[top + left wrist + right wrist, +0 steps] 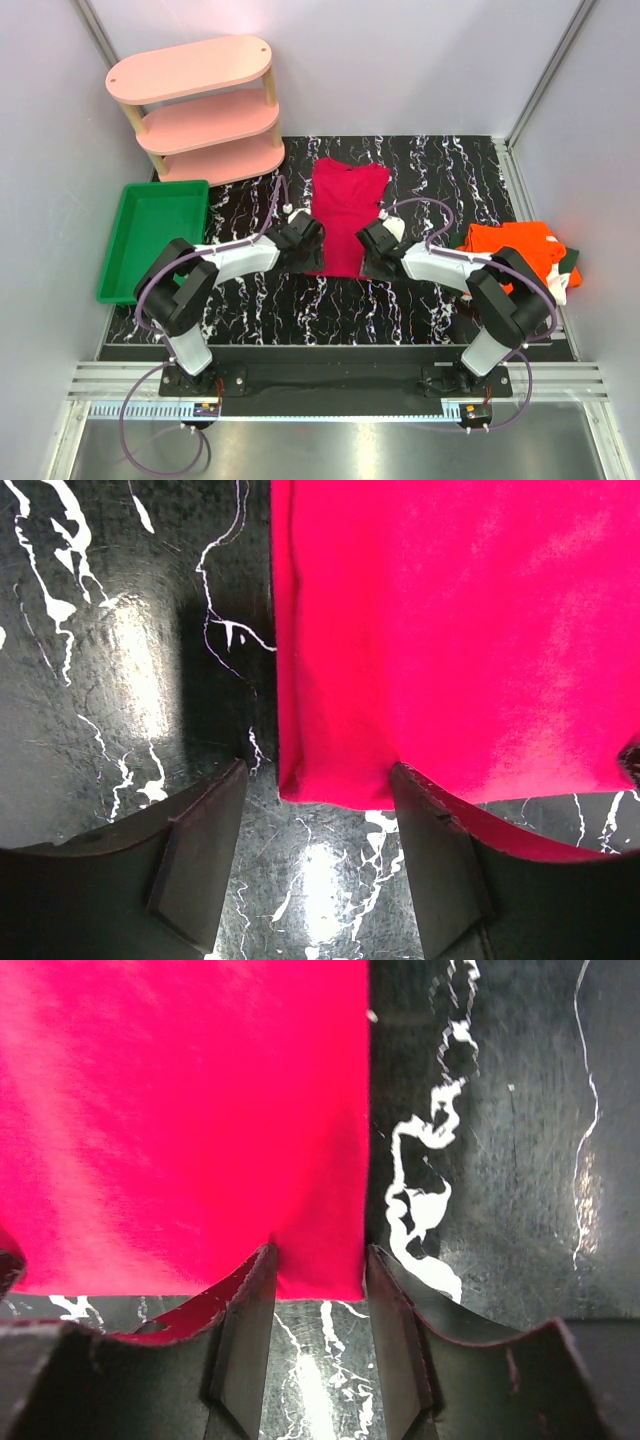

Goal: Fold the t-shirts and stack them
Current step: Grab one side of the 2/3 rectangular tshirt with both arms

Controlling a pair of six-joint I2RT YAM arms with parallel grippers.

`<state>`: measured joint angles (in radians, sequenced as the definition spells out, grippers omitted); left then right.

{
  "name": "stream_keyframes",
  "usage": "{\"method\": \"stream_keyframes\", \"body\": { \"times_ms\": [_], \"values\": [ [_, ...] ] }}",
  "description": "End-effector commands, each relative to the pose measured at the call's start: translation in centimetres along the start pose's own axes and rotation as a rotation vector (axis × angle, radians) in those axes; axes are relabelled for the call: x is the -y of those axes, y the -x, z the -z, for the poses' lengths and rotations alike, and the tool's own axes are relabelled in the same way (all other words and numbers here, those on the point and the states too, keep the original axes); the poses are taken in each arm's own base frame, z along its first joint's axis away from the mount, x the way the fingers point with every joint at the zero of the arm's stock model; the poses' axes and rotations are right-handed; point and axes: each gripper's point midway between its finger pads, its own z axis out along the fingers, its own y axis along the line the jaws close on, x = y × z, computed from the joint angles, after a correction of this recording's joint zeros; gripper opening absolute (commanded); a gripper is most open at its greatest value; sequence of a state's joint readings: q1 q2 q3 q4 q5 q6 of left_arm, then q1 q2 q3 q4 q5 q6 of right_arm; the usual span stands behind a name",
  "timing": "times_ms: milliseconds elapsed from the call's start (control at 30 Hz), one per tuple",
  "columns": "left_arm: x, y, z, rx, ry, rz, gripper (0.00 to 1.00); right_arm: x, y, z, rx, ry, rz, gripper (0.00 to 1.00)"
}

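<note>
The crimson t-shirt's near corner on the tray's side (314,272) (312,785) already lies between my left gripper's fingers, so they stay low and draw together on it next.
The crimson t-shirt (345,210) lies flat in the middle of the black marble table, sides folded in, collar at the far end. My left gripper (303,247) is open at its near left corner (310,780), which lies between the jaws on the table. My right gripper (372,250) is open at its near right corner (325,1270), the corner between its jaws, one finger (245,1330) pressing on the hem. The orange t-shirt (515,248) lies crumpled at the right edge over a dark green one (570,262).
A green plastic tray (150,235) sits at the left. A pink three-tier shelf (200,105) stands at the back left. White walls close the table on the far side and both flanks.
</note>
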<state>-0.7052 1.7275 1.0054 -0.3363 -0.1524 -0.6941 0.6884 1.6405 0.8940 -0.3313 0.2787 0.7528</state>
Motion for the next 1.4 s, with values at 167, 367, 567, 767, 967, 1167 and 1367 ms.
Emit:
{"method": "stream_keyframes", "body": {
  "times_ms": [167, 367, 567, 767, 967, 1167, 1367],
  "values": [
    [0.6, -1.0, -0.4, -0.013, -0.04, 0.027, 0.51, 2.2, -2.1, 0.3, 0.0, -0.058, -0.075, 0.38],
    [0.1, -1.5, -0.2, -0.012, -0.03, 0.026, 0.43, 3.9, -3.5, 0.5, -0.016, -0.084, -0.088, 0.31],
    [-0.2, -2.1, -0.1, -0.018, -0.028, 0.027, 0.13, 4.2, -3.8, 0.3, -0.025, -0.094, -0.087, 0.19],
    [-0.3, -2.8, 0.1, -0.018, -0.033, 0.025, 0.0, 4.3, -3.9, 0.3, -0.025, -0.099, -0.085, 0.0],
    [0.3, -3.8, 1.1, -0.021, -0.052, -0.001, 0.0, 4.7, -4.5, 1.2, -0.031, -0.124, -0.065, 0.0],
    [0.4, -8.2, 2.7, -0.059, -0.06, -0.047, 0.0, 5.1, -7.2, 3.5, -0.044, -0.109, -0.069, 0.0],
    [0.1, -13.3, 4.2, -0.108, -0.073, -0.06, 0.0, 6.0, -10.2, 5.6, -0.063, -0.115, -0.072, 0.0]
  ]
}}
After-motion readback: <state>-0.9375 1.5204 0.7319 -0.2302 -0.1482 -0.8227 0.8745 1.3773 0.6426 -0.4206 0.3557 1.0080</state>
